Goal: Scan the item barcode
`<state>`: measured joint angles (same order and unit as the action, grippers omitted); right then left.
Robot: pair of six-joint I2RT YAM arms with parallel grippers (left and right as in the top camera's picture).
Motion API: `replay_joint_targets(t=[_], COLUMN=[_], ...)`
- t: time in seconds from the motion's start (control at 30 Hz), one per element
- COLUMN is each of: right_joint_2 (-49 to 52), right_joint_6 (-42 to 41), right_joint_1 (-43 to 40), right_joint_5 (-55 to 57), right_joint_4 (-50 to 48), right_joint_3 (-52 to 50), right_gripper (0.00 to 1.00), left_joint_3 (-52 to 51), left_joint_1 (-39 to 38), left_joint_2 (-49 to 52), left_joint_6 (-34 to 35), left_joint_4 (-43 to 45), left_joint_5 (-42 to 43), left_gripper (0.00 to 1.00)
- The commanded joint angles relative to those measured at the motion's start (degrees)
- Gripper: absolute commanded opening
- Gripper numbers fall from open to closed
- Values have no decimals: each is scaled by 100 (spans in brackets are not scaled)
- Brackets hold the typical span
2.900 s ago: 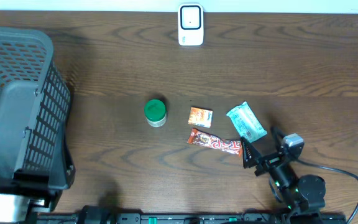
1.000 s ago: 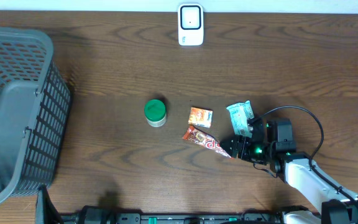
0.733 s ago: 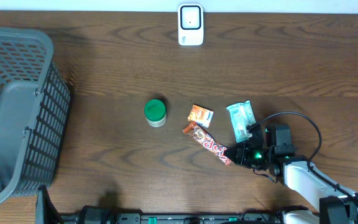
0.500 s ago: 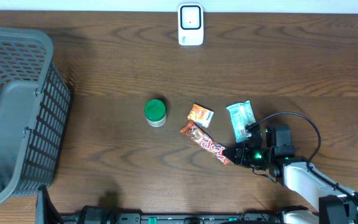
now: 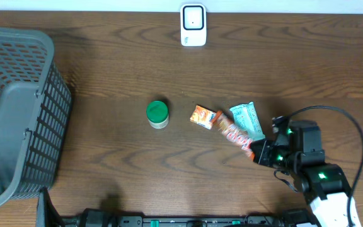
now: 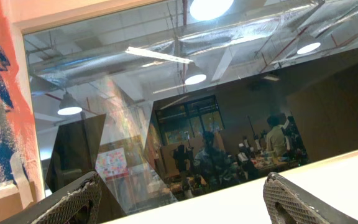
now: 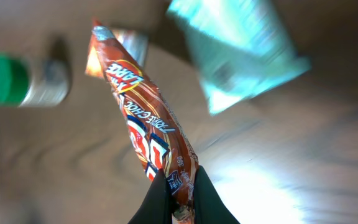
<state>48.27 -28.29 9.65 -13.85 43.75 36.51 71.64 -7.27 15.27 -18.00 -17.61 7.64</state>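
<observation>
Next, my right gripper will swing, turning, to the left in the overhead view toward clear wood by the orange packet, lower the bar and release it.
The item in hand is a long red-brown chocolate bar point(image 5: 234, 133) point(image 7: 143, 116). My right gripper point(image 5: 258, 151) point(image 7: 179, 188) is shut on its near end, and the bar sticks out diagonally toward the upper left, lifted off the wood. A white scanner point(image 5: 193, 25) stands at the table's far edge, well away from the bar. In the left wrist view my left gripper point(image 6: 182, 202) is open, holds nothing, and points up at a window and ceiling lights.
A green-lidded jar point(image 5: 157, 114) point(image 7: 16, 81), a small orange packet point(image 5: 202, 117) and a teal packet point(image 5: 247, 120) point(image 7: 236, 51) lie around the bar. A large grey basket point(image 5: 17, 113) fills the left side.
My right gripper closed on the bar's end and drew back to the right. The bar swung from lying below the packets to pointing up-left beside the teal packet.
</observation>
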Motion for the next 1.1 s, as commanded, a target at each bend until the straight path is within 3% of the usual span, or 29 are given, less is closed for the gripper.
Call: replay_joint_targets(t=[0.0, 0.2, 0.3, 0.6, 0.73, 0.83, 1.0, 1.07], right_joint_2=[-33, 271, 553, 2194, 3239, 4146, 4778, 4784], right_joint_6=[-39, 87, 323, 2627, 3187, 3307, 3080, 2778], right_joint_1=[262, 901, 1355, 3283, 3906, 4476, 5678, 6181], right_joint_5=[1941, 3995, 4385, 6824, 7805, 7930, 7731, 7200], right_joint_4=[94, 81, -291, -2127, -2492, -2520, -2535, -2573], right_joint_3=[251, 356, 400, 400, 400, 400, 400, 400], right_gripper=[1, 1, 1, 2, 2, 1, 2, 17], left_joint_3=[-17, -17, -17, -17, -17, -17, -17, -17], left_joint_1=[24, 24, 24, 24, 24, 24, 24, 24], left_joint_2=[-44, -44, -44, -44, -44, -44, -44, -44], left_joint_6=[28, 28, 28, 28, 26, 26, 26, 26], left_joint_4=[31, 33, 33, 35, 35, 37, 35, 35], left_joint_5=[72, 72, 72, 72, 72, 72, 70, 70], left_gripper=[84, 84, 84, 84, 84, 84, 84, 84])
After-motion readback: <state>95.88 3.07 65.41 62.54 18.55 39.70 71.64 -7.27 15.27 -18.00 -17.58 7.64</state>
